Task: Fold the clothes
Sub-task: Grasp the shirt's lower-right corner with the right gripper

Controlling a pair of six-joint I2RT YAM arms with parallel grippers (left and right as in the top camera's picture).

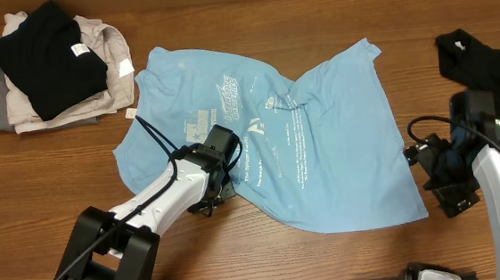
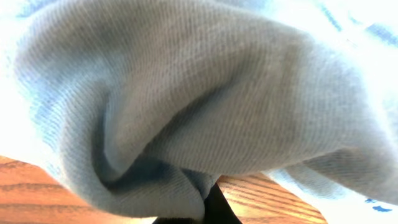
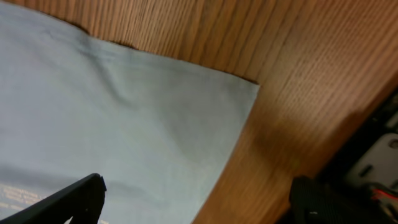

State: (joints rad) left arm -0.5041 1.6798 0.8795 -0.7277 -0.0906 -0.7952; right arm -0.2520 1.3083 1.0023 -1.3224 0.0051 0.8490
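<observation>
My right gripper should lower and draw back to the T-shirt's near free corner (image 1: 421, 214) (image 3: 247, 93).
The clothes' light blue T-shirt (image 1: 322, 143) lies spread and creased across the middle of the table, its white lettering facing up. My left gripper (image 1: 226, 156) sits at the shirt's lower left edge. In the left wrist view it is shut on a bunched fold of the blue T-shirt (image 2: 186, 112), which fills the frame. My right gripper (image 1: 417, 158) hovers at the shirt's right edge. It is open and empty, its fingers (image 3: 68, 199) straddling the T-shirt's edge (image 3: 124, 124) near a corner. A black shirt (image 1: 485, 63) lies at the far right.
A pile of folded garments (image 1: 48, 66), black on top of beige and grey, sits at the back left. Bare wooden table (image 1: 249, 15) runs along the back and the front edge (image 1: 286, 262). Both arm bases stand along the front.
</observation>
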